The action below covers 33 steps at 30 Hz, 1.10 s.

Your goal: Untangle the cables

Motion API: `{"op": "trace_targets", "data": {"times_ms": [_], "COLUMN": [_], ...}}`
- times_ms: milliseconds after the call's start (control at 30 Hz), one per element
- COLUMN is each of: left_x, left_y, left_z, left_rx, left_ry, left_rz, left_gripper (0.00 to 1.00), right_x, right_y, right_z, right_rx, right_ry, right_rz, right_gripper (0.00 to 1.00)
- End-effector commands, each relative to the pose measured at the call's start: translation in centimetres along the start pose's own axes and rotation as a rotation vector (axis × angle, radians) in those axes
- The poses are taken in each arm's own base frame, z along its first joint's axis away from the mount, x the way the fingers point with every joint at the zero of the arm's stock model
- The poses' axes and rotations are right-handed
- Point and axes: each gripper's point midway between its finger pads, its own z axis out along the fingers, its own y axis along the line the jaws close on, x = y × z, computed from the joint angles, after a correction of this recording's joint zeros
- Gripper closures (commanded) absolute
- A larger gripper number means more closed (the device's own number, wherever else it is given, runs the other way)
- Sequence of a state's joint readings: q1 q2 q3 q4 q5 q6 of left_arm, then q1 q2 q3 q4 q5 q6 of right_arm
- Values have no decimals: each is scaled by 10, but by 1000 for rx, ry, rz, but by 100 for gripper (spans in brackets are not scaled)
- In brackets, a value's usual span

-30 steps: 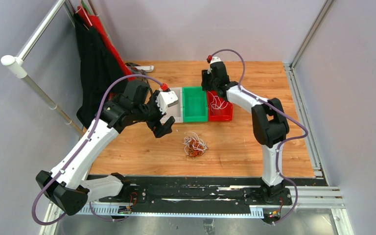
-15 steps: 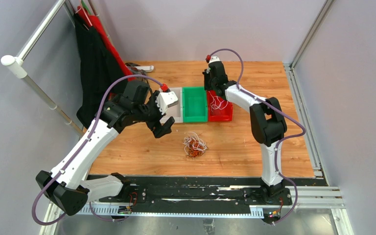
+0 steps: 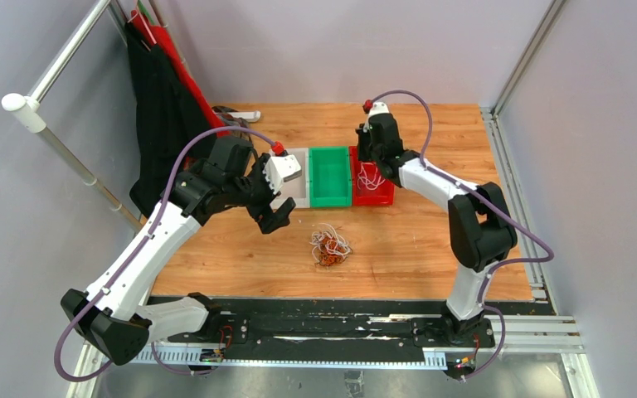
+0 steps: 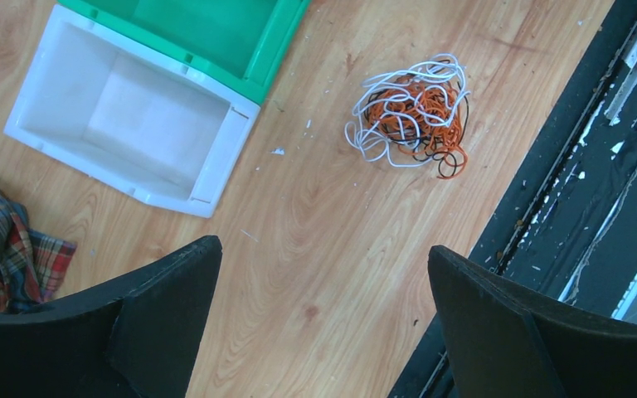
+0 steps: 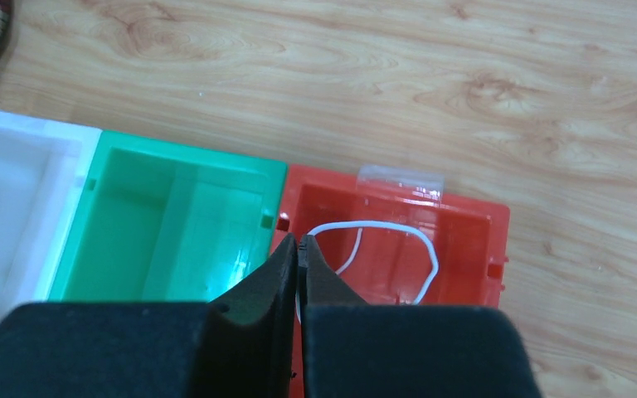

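My left gripper moves across and down onto the tangle's far white cable loop (image 3: 324, 228) (image 4: 356, 135) next, since it lies below the gripper's fingers, to their right in the top view.
A tangle of white, orange and black cables (image 3: 329, 247) (image 4: 412, 116) lies on the wooden table in front of the bins. My left gripper (image 3: 278, 215) (image 4: 323, 249) hovers open to the left of the tangle, with only bare wood between its fingers. My right gripper (image 3: 365, 159) (image 5: 299, 240) is shut above the red bin (image 3: 386, 199) (image 5: 464, 240), near its wall next to the green bin. A loose white cable (image 3: 371, 176) (image 5: 373, 222) lies looped in that bin; part of it runs behind the fingers.
A green bin (image 3: 330, 151) (image 5: 174, 224) and a white bin (image 3: 303, 199) (image 4: 224, 157) stand in a row left of the red one. Dark and red cloth (image 3: 162, 108) hangs at the left. A black rail (image 3: 323, 327) (image 4: 581, 191) runs along the near edge.
My right gripper has gone from partly open to shut and has shifted to the right over the red bin. The left arm and the tangle have stayed put.
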<state>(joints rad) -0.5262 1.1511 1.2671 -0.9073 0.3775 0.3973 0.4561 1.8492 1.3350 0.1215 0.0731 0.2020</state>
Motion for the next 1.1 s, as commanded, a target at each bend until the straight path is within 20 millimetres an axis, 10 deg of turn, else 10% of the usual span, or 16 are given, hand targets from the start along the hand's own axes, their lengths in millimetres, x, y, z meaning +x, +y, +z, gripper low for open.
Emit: {"op": "trace_targets", "data": {"times_ms": [0, 300, 400, 500, 733, 1067], "left_x": [-2, 6, 8, 10, 8, -1], "left_y": [0, -4, -4, -6, -8, -21], "left_z": [-1, 14, 20, 28, 55, 109], "left_rx": [4, 57, 73, 96, 176, 288], "left_ry": [-11, 23, 32, 29, 38, 47], "left_rz": [6, -29, -31, -29, -66, -48], "left_gripper": [0, 0, 0, 0, 2, 10], "right_x": [26, 58, 46, 23, -15, 36], "right_y": [2, -6, -6, -3, 6, 1], "right_z": [-2, 30, 29, 15, -34, -106], "right_rx": [11, 15, 18, 5, -50, -79], "right_ry": [23, 127, 121, 70, -5, -6], "right_rz": [12, -7, -16, -20, -23, 20], "right_gripper": [99, 99, 78, 54, 43, 45]}}
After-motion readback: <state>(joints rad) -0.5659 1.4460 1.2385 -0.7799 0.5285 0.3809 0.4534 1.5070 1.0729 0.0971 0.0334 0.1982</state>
